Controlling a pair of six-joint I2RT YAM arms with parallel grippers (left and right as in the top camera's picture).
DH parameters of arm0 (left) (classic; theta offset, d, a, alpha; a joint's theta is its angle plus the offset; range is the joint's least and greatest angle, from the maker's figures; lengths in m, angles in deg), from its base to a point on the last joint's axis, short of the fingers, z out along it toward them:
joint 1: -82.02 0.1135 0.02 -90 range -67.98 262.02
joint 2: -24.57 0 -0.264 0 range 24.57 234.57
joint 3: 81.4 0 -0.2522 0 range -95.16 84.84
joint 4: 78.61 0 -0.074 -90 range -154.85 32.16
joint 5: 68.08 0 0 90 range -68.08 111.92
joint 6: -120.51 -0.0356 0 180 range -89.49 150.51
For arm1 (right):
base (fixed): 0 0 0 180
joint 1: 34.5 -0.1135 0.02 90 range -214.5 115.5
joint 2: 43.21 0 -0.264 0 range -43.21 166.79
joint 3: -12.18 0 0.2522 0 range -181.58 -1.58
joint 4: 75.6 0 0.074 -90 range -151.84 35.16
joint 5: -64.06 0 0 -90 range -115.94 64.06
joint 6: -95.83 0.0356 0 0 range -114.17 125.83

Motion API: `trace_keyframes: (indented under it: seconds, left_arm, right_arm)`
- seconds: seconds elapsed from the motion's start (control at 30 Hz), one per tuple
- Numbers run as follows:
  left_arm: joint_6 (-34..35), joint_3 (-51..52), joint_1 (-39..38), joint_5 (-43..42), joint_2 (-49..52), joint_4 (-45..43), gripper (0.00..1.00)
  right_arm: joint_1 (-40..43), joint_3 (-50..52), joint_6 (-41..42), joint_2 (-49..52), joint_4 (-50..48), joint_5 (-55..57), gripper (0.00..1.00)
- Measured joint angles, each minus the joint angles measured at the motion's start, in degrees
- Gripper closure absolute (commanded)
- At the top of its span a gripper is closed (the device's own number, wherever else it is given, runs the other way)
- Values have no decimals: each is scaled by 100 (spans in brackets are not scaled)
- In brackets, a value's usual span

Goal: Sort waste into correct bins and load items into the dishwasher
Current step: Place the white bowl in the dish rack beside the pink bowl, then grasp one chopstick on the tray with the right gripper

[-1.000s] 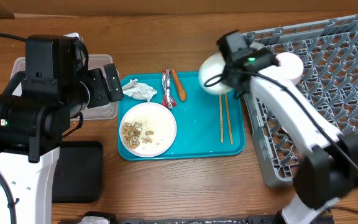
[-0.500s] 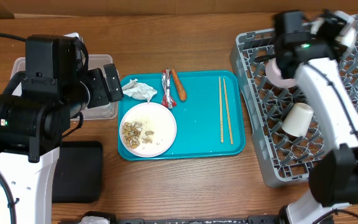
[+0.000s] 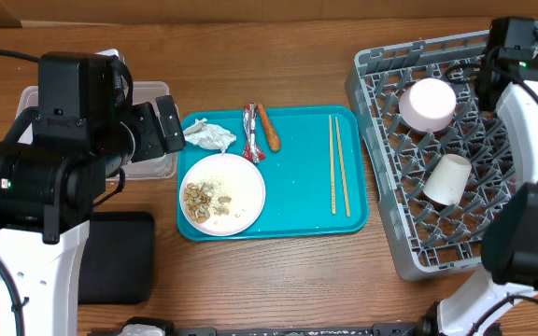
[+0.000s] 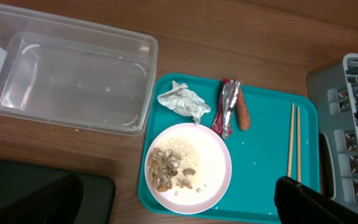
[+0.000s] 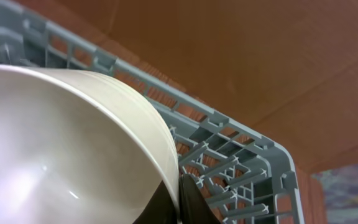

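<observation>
I should next carry the white bowl with my right gripper toward the pinkish dish, then down onto the free rack wires beside it.
The crumpled tissue (image 3: 210,136), red-and-white wrapper (image 3: 249,131) and sausage stick (image 3: 268,127) lie at the back of the teal tray (image 3: 297,201). A white plate (image 3: 236,182) with brown food scraps (image 3: 199,199) sits at its front left. The chopsticks (image 3: 339,177) lie at its right. My right gripper (image 3: 479,79) is shut on the rim of a white bowl (image 3: 427,105) over the grey rack (image 3: 493,224); the right wrist view shows the rim (image 5: 135,118) pinched between the fingers. A white cup (image 3: 445,179) lies in the rack. My left gripper (image 3: 162,126) is open and empty beside the clear tub (image 3: 148,166).
The black tray (image 3: 115,257) lies in front of the clear tub, under my left arm. The left wrist view shows the empty tub (image 4: 73,74), the tissue (image 4: 182,101), the plate (image 4: 204,155) and the rack's corner (image 4: 347,112). The rack fills the right side.
My right arm has carried the bowl from the teal tray's back right corner over to the back of the rack. The left arm has not moved.
</observation>
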Motion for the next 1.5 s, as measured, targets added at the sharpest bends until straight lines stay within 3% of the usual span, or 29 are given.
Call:
trace_keyframes:
  seconds: [0.23,0.6,0.73,0.77,0.87,0.93,1.23,1.43,1.5]
  left_arm:
    - [0,0,0,0,0,0,0]
    - [0,0,0,-2,0,0,0]
    - [0,0,0,0,0,0,0]
    - [0,0,0,-2,0,0,0]
    - [0,0,0,-2,0,0,0]
    - [0,0,0,-2,0,0,0]
    - [0,0,0,-2,0,2,0]
    - [0,0,0,0,0,0,0]
    - [0,0,0,-2,0,0,0]
  right_arm:
    - [0,2,-256,800,-2,520,96]
    - [-155,0,-317,826,13,680,96]
    - [-402,0,-321,826,35,769,86]
    - [-503,0,-332,826,46,765,78]
    - [-813,0,-437,826,17,623,38]
    - [-1040,0,-516,835,13,546,23]
    - [-1637,2,-649,664,195,503,21]
    - [-2280,2,-667,-579,752,-389,21]
    - [-2542,-9,-664,-1115,938,-1049,25]
